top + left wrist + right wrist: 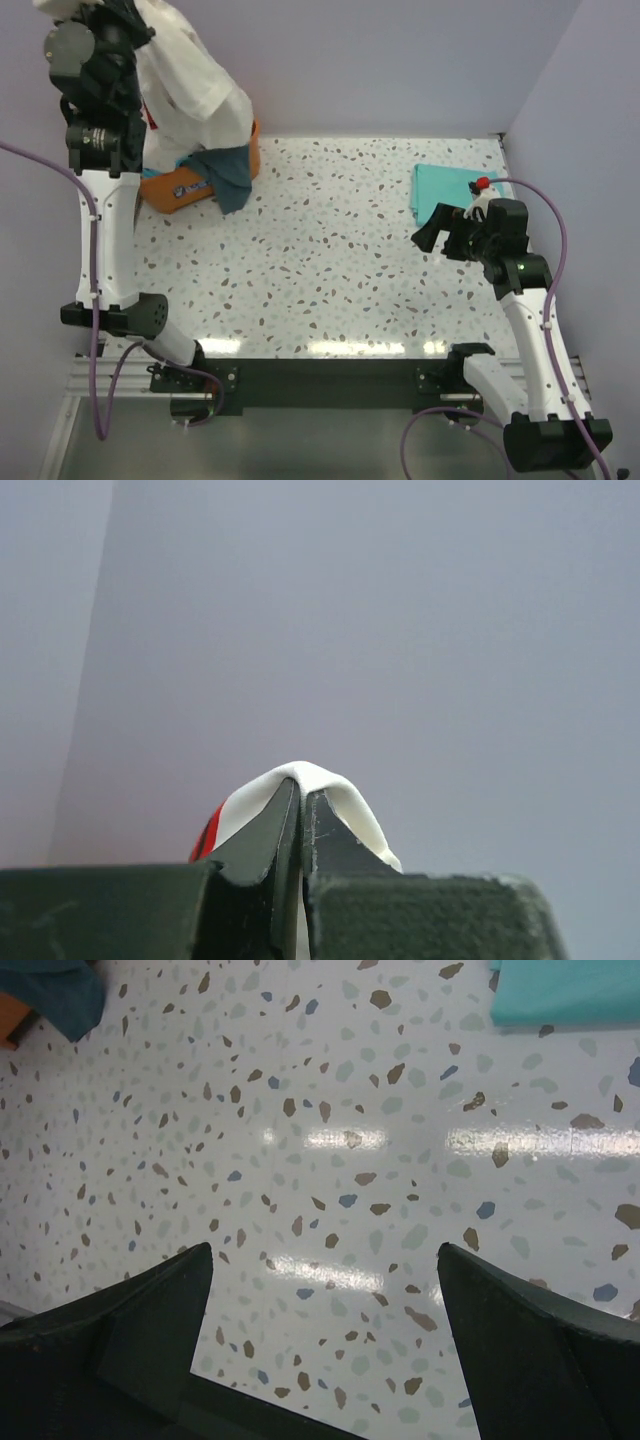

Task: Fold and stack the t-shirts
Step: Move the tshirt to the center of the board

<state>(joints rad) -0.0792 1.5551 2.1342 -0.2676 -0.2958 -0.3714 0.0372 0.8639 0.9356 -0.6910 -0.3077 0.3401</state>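
Observation:
The near tabletop is clear below, so my left gripper will next move down, back and to the right in the top view to free the cream-white t-shirt.
My left gripper [302,792] is raised high at the back left and is shut on the cream-white t-shirt [195,85], whose fold [345,800] drapes over the fingertips with a bit of red print showing. The shirt hangs down over the orange basket [190,185]. A dark grey-blue t-shirt [228,172] spills over the basket's rim; it also shows in the right wrist view [50,995]. A folded teal-green t-shirt [445,188] lies flat at the back right and shows in the right wrist view [570,990]. My right gripper [432,233] is open and empty above the table, just in front of the teal shirt.
The speckled table [330,260] stretches between the basket and the teal shirt. A lilac wall stands behind and to the right. The arm bases and cables sit at the near edge.

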